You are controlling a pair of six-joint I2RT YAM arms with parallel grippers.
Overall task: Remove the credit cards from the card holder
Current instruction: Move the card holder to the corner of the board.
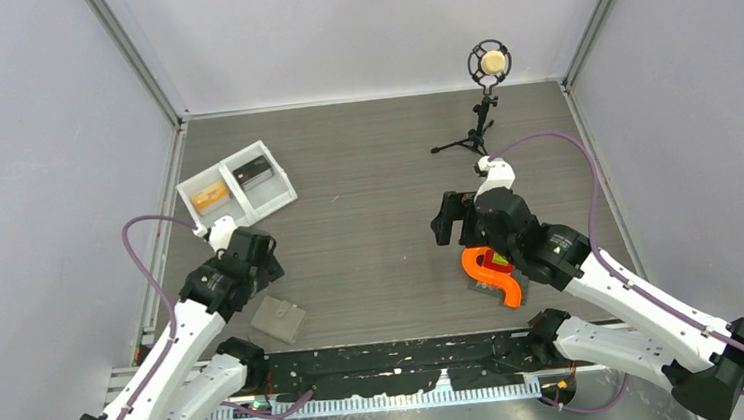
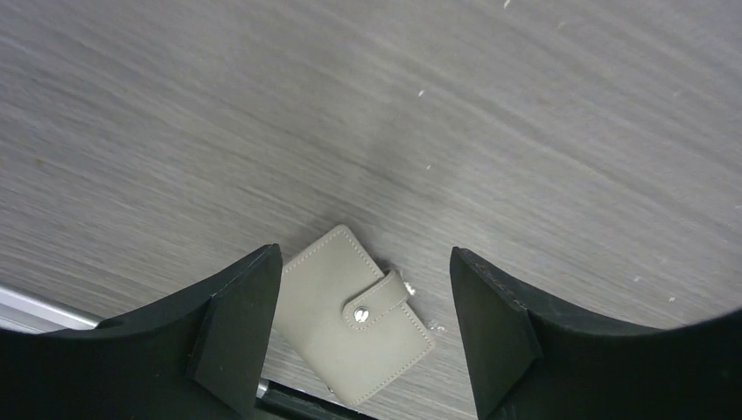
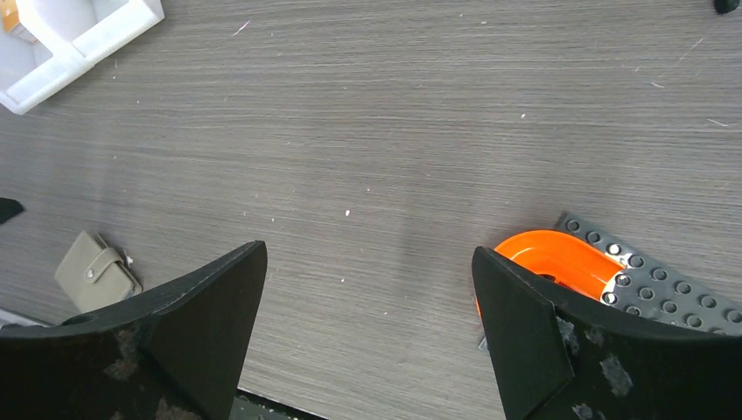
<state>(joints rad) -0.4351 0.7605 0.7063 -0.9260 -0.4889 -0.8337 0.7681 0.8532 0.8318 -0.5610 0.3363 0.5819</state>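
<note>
The right gripper moves to the left in the top view and back next, then comes down onto the wallet's snap tab, since it is still fastened.
The card holder is a flat grey wallet lying shut, its snap tab fastened, near the table's front edge. In the left wrist view it lies below and between my fingers. My left gripper is open and empty, held above the table just behind it. A small orange box and a small dark box lie in the white tray. My right gripper is open and empty over bare table, far right of the wallet.
The white two-compartment tray stands at the back left. An orange curved piece on a grey studded plate sits under my right arm. A microphone on a small tripod stands at the back right.
</note>
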